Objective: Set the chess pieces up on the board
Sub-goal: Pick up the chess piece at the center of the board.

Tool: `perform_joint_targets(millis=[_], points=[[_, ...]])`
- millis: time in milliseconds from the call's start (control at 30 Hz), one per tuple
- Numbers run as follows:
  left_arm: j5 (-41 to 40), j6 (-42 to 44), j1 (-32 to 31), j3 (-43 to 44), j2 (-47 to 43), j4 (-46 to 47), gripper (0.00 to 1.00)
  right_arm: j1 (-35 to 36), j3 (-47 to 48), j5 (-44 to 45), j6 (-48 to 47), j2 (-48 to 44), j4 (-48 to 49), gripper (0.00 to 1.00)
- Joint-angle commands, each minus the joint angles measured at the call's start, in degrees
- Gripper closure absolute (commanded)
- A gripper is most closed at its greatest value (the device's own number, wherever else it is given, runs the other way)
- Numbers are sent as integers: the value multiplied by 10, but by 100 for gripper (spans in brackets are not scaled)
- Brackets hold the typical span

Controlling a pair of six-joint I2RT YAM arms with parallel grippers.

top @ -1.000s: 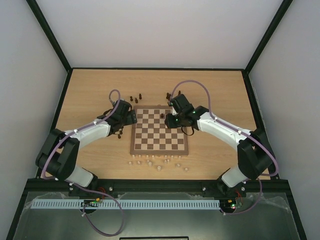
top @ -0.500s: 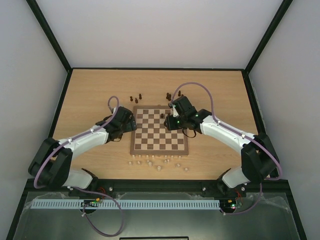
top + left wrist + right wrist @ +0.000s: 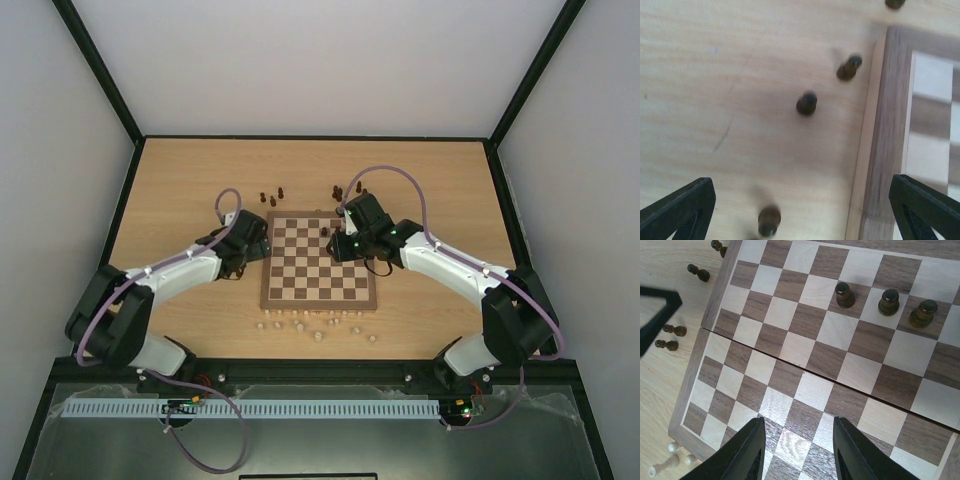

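The dark piece [image 3: 806,103] beside the one nearest the border is still off the board, so my left gripper will move outward and down next to close on it.
The board [image 3: 318,262] lies mid-table. Three dark chess pieces [image 3: 888,301] stand in a row on its squares. Other dark pieces stand on the table off the board [image 3: 806,103] [image 3: 674,330] and behind its far edge [image 3: 271,197]. My left gripper [image 3: 800,187] hangs wide open over the table just left of the board's border [image 3: 884,125]; it holds nothing. One dark piece [image 3: 769,220] sits low between its fingers, blurred. My right gripper [image 3: 798,422] hovers over the board's squares, its fingers [image 3: 747,452] apart with nothing between them.
Several pale beige pieces [image 3: 312,325] lie scattered on the table by the board's near edge, also in the right wrist view [image 3: 670,460]. More dark pieces [image 3: 340,191] stand behind the board's far right corner. A black frame borders the table.
The left gripper dipped toward the near side, then came back beside the board's left edge, still open. The right gripper shifted only slightly over the board.
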Motion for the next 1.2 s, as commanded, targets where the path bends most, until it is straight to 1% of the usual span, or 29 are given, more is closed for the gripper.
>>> perform_joint_targets(millis=[0,67,133,167,300,400,467,600,933,1100,1167], points=[[-13,33,34,57,45,18,2,2,-8,1,-2,-19,-6,62],[-5,44,52,71,63,27,4,2,-8,2,-3,-20,-7,63],[-7,53,66,81,78,36,7,2,-9,5,-3,-21,-9,63],[-4,56,71,84,86,39,10,2,-8,5,-3,-22,-9,63],[5,67,80,98,115,53,28,2,-9,8,-4,-25,-10,63],[12,71,80,104,136,61,37,2,-10,8,-3,-24,-10,63],[16,73,80,104,148,66,39,2,-10,8,-4,-24,-9,64],[23,74,79,103,162,77,40,2,-10,10,-4,-22,-9,64],[23,83,80,128,205,84,61,2,-10,10,-5,-16,-7,64],[21,85,80,134,209,82,68,2,-11,10,-5,-14,-6,64],[21,85,80,136,209,80,73,3,-11,8,-5,-13,-7,64]])
